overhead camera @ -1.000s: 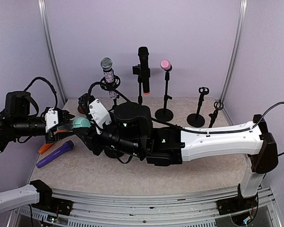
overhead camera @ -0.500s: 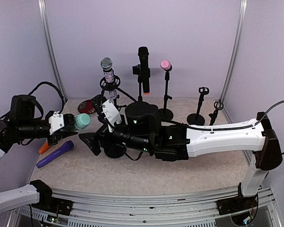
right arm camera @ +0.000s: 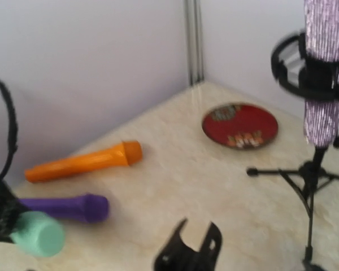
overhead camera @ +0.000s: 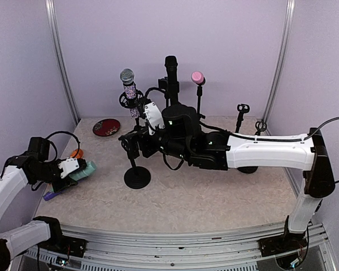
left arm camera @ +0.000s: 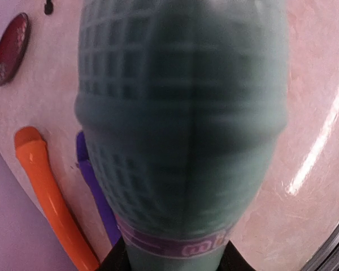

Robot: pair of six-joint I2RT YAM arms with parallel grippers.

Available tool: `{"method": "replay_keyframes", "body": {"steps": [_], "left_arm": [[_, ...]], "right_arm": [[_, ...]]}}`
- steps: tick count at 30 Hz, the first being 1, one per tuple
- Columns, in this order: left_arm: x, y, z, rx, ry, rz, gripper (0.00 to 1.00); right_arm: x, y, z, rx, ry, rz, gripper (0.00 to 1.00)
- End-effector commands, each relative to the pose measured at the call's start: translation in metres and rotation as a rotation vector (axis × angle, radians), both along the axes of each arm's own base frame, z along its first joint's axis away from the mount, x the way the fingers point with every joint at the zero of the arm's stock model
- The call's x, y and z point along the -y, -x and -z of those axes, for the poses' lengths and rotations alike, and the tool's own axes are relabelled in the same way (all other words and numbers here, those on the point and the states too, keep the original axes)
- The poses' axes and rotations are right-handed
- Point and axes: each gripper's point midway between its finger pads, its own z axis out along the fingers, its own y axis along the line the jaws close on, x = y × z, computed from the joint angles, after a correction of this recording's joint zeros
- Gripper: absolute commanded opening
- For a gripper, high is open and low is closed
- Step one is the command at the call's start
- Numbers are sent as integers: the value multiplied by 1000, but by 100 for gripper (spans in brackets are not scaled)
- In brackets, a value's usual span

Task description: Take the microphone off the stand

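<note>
My right gripper will next move down past the black clip with its fingers apart, then close on the thin pole below the clip.
The teal microphone is off the stand and low over the table at the far left, with my left gripper shut on its handle. In the left wrist view its mesh head fills the picture, and black fingers press both sides of the handle. The stand is upright on its round base, its black clip empty. My right gripper hovers at the clip with its jaws apart, holding nothing. Its fingers are outside the right wrist view.
An orange microphone and a purple one lie on the table under my left gripper. A red disc lies at the back left. Behind stand a glitter microphone, a black one, a pink one and two bare stands.
My left gripper has carried the teal microphone left and down, away from the stand. My right gripper has let go of the stand and lifted back toward the right.
</note>
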Motion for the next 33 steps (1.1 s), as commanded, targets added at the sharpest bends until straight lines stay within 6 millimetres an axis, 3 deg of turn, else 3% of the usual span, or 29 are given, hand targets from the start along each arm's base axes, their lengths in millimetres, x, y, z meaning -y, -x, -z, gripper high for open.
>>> {"method": "replay_keyframes", "body": {"steps": [1, 4, 9, 13, 17, 21, 23, 27, 33], "left_arm": [[-38, 7, 43, -62, -157, -42, 40], [-61, 8, 66, -61, -251, -92, 40], [-77, 8, 89, -26, -328, -136, 42], [-82, -1, 92, 12, -326, -180, 43], [-82, -10, 88, 37, -298, -213, 47], [-77, -16, 75, 71, -262, -210, 54], [-67, -14, 67, 65, -216, -185, 63], [-44, -13, 34, 93, -95, -127, 74], [-25, -21, -20, 151, 33, -107, 79]], "right_arm": [[-9, -19, 38, -46, 102, 24, 100], [-20, -24, 47, -46, 118, 8, 100], [-37, -36, 65, -61, 153, -7, 100], [-48, -46, 80, -66, 179, 0, 99], [-56, -57, 89, -57, 201, 21, 89], [-59, -65, 102, -47, 234, 39, 78], [-59, -69, 107, -44, 251, 46, 71], [-53, -75, 114, -46, 272, 62, 45], [-28, -89, 114, -20, 312, 124, 10]]}}
